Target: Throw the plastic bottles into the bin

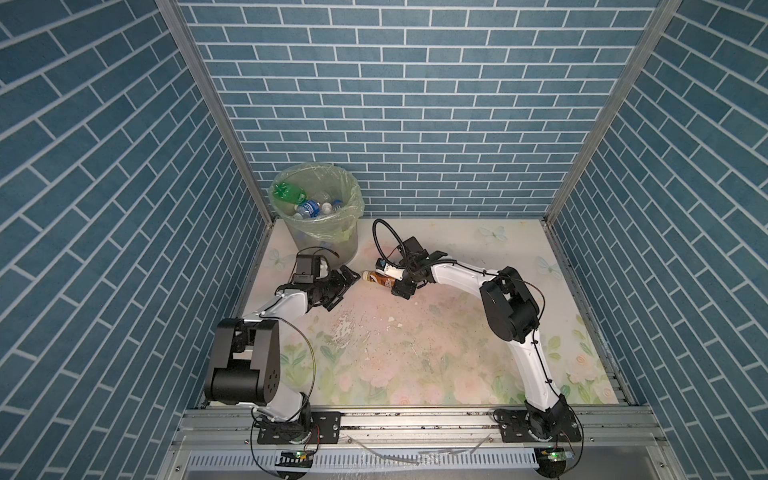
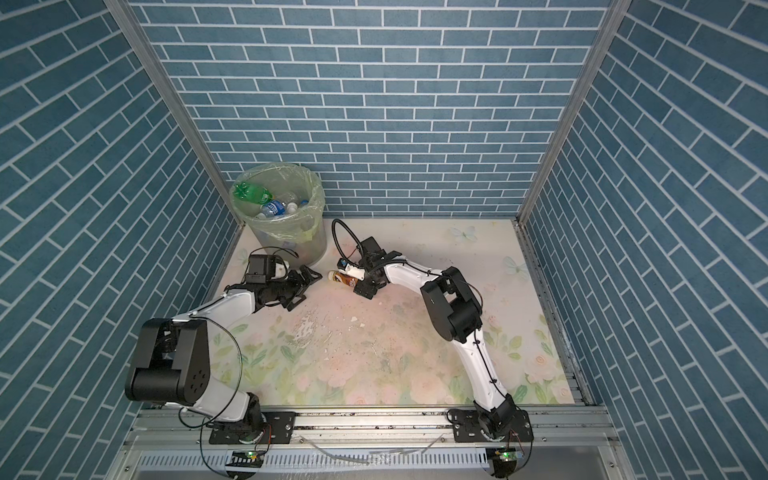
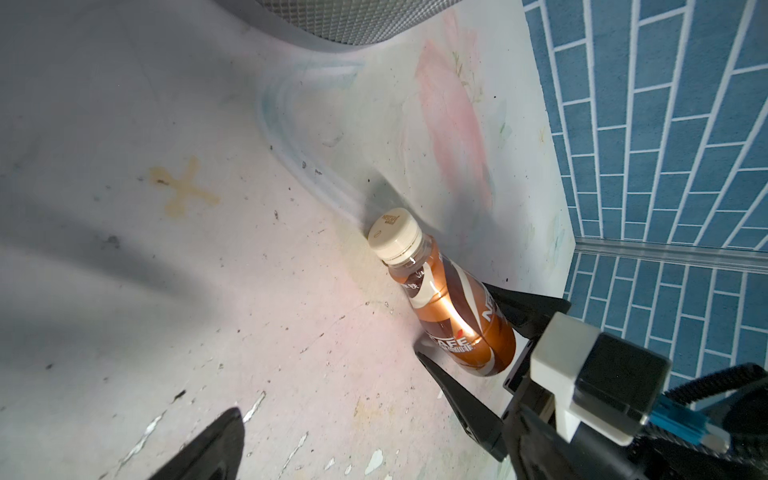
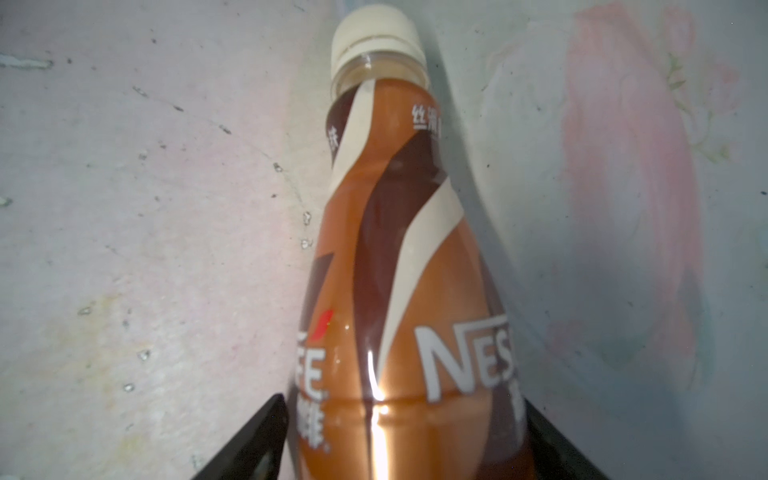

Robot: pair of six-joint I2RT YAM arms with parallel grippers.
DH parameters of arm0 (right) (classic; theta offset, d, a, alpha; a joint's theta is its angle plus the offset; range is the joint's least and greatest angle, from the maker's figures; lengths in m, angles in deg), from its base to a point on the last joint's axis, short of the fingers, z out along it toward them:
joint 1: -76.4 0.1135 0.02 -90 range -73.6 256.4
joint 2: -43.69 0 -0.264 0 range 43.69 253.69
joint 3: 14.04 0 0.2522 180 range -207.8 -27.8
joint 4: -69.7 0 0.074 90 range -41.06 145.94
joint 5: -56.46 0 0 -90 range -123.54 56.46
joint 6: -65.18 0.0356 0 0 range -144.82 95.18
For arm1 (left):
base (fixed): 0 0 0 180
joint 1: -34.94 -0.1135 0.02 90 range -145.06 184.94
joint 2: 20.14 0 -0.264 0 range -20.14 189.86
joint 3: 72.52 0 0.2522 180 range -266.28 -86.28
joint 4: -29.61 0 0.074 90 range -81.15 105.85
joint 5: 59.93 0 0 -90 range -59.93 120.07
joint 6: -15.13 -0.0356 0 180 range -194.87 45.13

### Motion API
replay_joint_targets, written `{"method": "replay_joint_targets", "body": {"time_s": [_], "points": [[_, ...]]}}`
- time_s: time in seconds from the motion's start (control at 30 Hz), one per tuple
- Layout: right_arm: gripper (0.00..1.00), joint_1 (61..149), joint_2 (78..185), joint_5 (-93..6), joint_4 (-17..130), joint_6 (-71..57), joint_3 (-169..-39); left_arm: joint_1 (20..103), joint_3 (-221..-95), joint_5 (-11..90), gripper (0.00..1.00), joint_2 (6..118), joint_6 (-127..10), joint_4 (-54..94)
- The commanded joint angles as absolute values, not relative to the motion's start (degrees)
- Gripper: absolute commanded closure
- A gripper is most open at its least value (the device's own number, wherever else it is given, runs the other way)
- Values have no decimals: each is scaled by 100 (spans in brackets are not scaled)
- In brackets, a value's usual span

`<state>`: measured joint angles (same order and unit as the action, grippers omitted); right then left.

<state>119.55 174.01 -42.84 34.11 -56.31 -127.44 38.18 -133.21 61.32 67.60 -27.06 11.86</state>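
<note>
My left gripper is on one side of the cream cap (image 1: 366,276) (image 3: 395,236) and my right gripper is on the other, so my left gripper should next move outward and across to close on this uncovered end.
A brown-labelled plastic bottle (image 1: 376,278) (image 2: 343,279) with a cream cap lies on its side on the flowered table, just right of the foot of the bin (image 1: 328,245) (image 2: 291,245). My right gripper (image 1: 390,281) (image 2: 358,282) (image 4: 405,415) is open around its wide lower body, a black finger on each side. The bottle's cap (image 3: 392,235) points toward my left gripper (image 1: 347,291) (image 2: 307,291), which hovers open and empty a short way left of it. Several bottles lie in the bin, among them a green one (image 1: 291,193).
The bin stands in the back left corner against the blue brick walls. Its textured base (image 3: 332,20) is close behind the lying bottle. The table (image 1: 415,353) has worn, flaking patches in the middle. A metal rail (image 1: 415,419) runs along the front edge.
</note>
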Motion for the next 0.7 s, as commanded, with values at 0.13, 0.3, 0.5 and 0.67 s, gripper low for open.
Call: {"method": "replay_joint_targets", "body": {"time_s": [0.13, 0.3, 0.5, 0.67], "points": [[47, 12034, 17122, -4263, 3636, -5210, -12388, 3792, -13154, 6162, 1, 6633, -2675, 1250], [59, 12011, 16628, -4321, 4077, -4578, -11868, 3934, -13105, 6182, 1, 6564, -2429, 1464], [61, 11947, 15795, -4395, 4736, -3359, -11100, 4459, -12906, 5605, 1, 6195, -1695, 2353], [61, 11912, 15093, -4400, 5117, -2737, -10493, 5165, -13158, 4914, 1, 6085, -1470, 2750]]}}
